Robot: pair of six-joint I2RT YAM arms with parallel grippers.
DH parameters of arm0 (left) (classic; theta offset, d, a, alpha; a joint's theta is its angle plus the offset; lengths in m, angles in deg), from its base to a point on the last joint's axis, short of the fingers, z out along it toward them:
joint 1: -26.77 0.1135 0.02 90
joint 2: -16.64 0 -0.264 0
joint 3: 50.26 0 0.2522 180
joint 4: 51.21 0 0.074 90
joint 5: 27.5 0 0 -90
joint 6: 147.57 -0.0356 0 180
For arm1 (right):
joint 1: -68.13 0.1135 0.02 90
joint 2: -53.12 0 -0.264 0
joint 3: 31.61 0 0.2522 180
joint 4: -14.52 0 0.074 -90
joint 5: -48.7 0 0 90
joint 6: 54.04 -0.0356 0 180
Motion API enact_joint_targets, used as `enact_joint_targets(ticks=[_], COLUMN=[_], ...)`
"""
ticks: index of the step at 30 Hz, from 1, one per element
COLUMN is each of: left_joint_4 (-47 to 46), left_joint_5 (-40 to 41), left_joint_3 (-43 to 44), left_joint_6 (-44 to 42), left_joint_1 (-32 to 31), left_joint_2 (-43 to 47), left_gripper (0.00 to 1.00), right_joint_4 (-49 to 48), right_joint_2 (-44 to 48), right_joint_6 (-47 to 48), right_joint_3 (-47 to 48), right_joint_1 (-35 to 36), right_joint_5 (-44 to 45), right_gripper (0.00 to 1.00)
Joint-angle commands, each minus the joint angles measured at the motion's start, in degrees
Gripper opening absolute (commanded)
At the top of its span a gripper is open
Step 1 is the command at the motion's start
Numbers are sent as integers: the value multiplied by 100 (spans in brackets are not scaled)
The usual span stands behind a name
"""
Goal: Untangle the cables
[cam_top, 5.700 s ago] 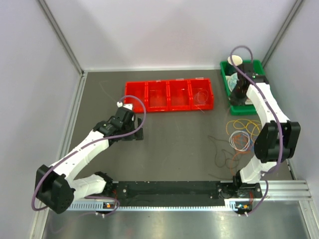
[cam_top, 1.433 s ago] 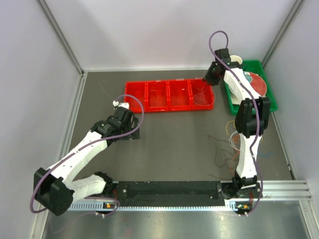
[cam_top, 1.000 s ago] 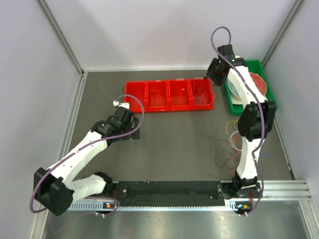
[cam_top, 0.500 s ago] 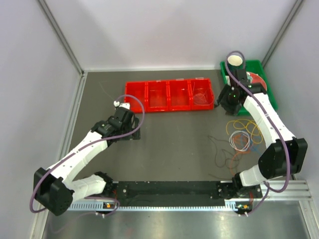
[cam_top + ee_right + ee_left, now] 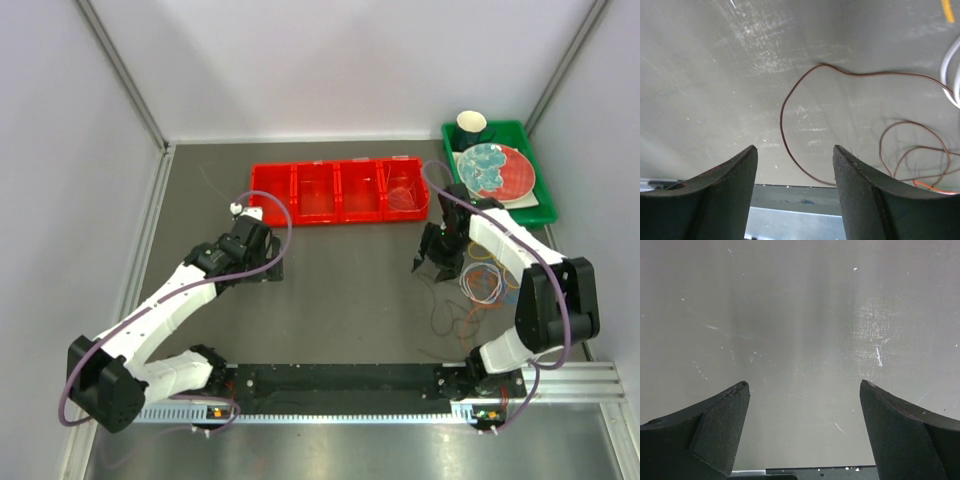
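Note:
My right gripper moves down to the curved part of the thin dark brown cable next, since this part of the cable lies clear of the white loop.
The cables [image 5: 478, 282] lie in a loose heap on the table's right side: orange-yellow loops [image 5: 487, 251], a white loop [image 5: 481, 287] and dark strands [image 5: 446, 316]. My right gripper [image 5: 432, 268] hangs open just left of the heap, holding nothing. In the right wrist view a dark brown cable [image 5: 790, 90] curves over the table in front of the right gripper [image 5: 794, 147]. A white strand [image 5: 951, 85] shows at the right edge. My left gripper [image 5: 270, 268] is open over bare table, far from the cables. The left wrist view shows the left gripper [image 5: 803, 382] empty.
A red bin [image 5: 340, 164] with several compartments stands at the back; a faint thin loop [image 5: 405, 196] lies in its rightmost one. A green tray [image 5: 546, 206] at the back right holds a cup [image 5: 472, 125] and a red plate [image 5: 500, 172]. The black base rail [image 5: 340, 380] runs along the near edge.
The right arm swung from the red bin's right end down and forward to the table beside the cable heap, its jaws widening a little. The left arm has not moved.

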Motion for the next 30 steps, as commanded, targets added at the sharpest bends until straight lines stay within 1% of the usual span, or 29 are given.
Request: enact_joint_targets(ticks=[1,3,6,8,9,10,11,12,14,15,17,18,20,21,22,23,24,26,27,30], left_joint_4=[-79,-35,-26,-26,-18,-26,-26,-18,-9,-9,-9,-17,-35,-26,-26,-26,-18,-26,-18,-26], left_joint_5=[132,176,220,246,247,255,255,255,255,264,273,273,264,255,255,255,247,247,238,238], left_joint_3=[10,28,37,28,28,28,28,37,37,37,37,37,37,37,37,28,37,37,37,28], left_joint_6=[71,89,89,97,97,106,106,98,106,115,115,106,106,115,106,106,106,115,106,106], left_joint_1=[-106,-149,-211,-229,-237,-229,-237,-237,-246,-238,-238,-237,-246,-246,-255,-246,-255,-246,-246,-255], left_joint_2=[86,51,51,51,51,42,42,42,42,42,51,51,34,25,7,7,-10,-19,-11,-37], left_gripper=[95,95,95,95,95,95,95,95,95,95,95,95,95,95,95,95,95,95,95,95], right_joint_4=[-405,-467,-537,-590,-590,-573,-451,-371,-143,119,437,726,895,1000,1044,1080,1063,949,861,265], right_joint_2=[-235,-323,-516,-657,-701,-762,-815,-877,-869,-834,-807,-807,-807,-816,-868,-903,-956,-1079,-1105,-1211], right_joint_6=[224,250,268,277,277,303,320,329,364,373,365,365,312,286,268,242,224,128,75,-250], right_joint_3=[-136,-180,-154,-101,-14,57,162,415,785,1283,1917,2634,3367,4041,4378,4695,5281,5812,6223,6761], right_joint_1=[142,150,159,168,194,203,212,221,264,265,291,291,308,309,309,309,309,309,309,309], right_joint_5=[-241,-276,-294,-303,-311,-329,-320,-303,-241,-215,-162,-179,-232,-276,-346,-399,-512,-838,-943,-1365], right_gripper=[61,59,54,49,44,22,5,0,0,0,0,0,0,0,0,0,0,0,0,0])
